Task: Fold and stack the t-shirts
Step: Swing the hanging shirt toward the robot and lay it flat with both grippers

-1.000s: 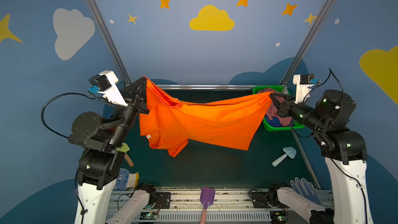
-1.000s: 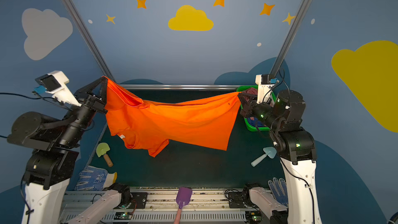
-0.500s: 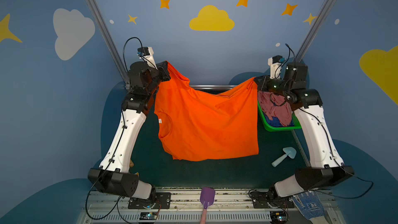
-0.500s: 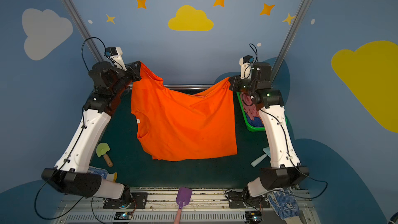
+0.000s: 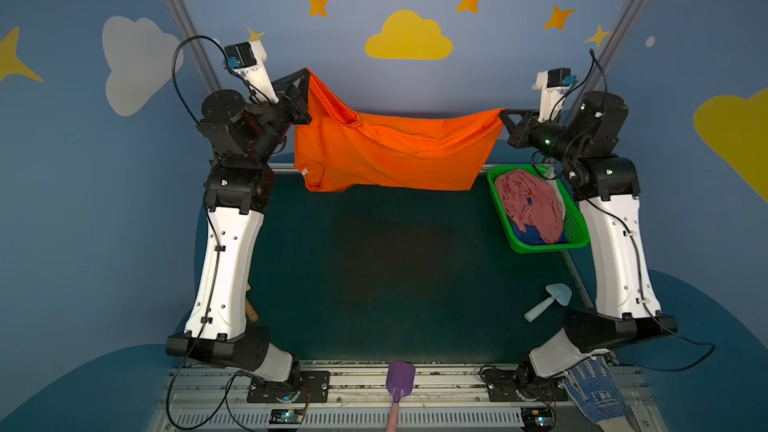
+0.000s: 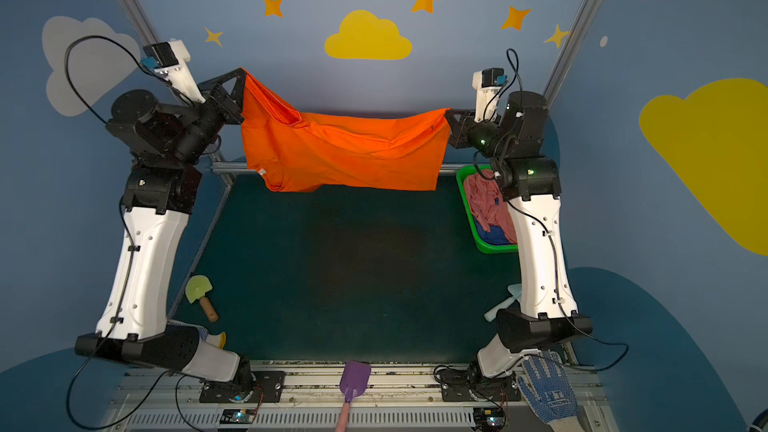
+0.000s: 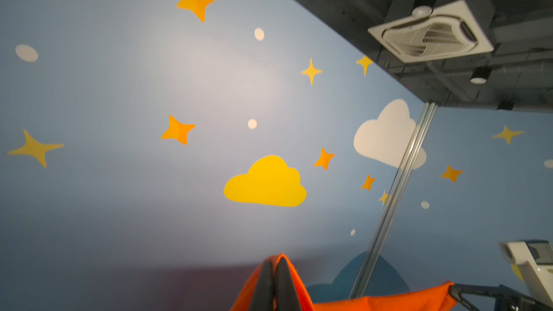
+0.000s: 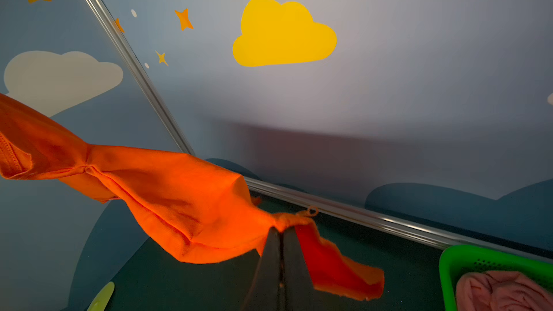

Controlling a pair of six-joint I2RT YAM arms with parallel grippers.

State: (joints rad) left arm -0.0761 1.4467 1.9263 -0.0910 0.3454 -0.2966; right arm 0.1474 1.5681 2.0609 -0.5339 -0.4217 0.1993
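Observation:
My right gripper moves down and back next to release the hanging corner, because bare tabletop by the pale blue spade lies below and back from it.
A bright orange t-shirt (image 5: 390, 151) (image 6: 340, 151) hangs spread in the air above the far edge of the dark table, stretched between both arms. My left gripper (image 5: 306, 72) (image 6: 243, 72) (image 7: 276, 261) is shut on its upper left corner, held higher. My right gripper (image 5: 502, 112) (image 6: 448, 112) (image 8: 280, 230) is shut on the opposite corner, with a loose flap of cloth (image 8: 335, 267) hanging past the jaws. A dusty pink t-shirt (image 5: 532, 201) (image 6: 486, 205) (image 8: 502, 291) lies crumpled over a dark blue one (image 5: 528, 234) (image 6: 492, 234) in the green basket.
The green mesh basket (image 5: 540, 248) (image 6: 490, 249) (image 8: 449, 264) stands at the right edge. A pale blue toy spade (image 5: 548, 301), a purple scoop (image 5: 400, 378) (image 6: 354, 378), a yellow-green spade (image 6: 199, 290) and dotted gloves (image 5: 594, 388) (image 6: 546, 388) lie at the table's edges.
Both arms have swung the orange shirt from the near side up and back; it now hangs shorter at the far edge, left corner raised. Both grips have held.

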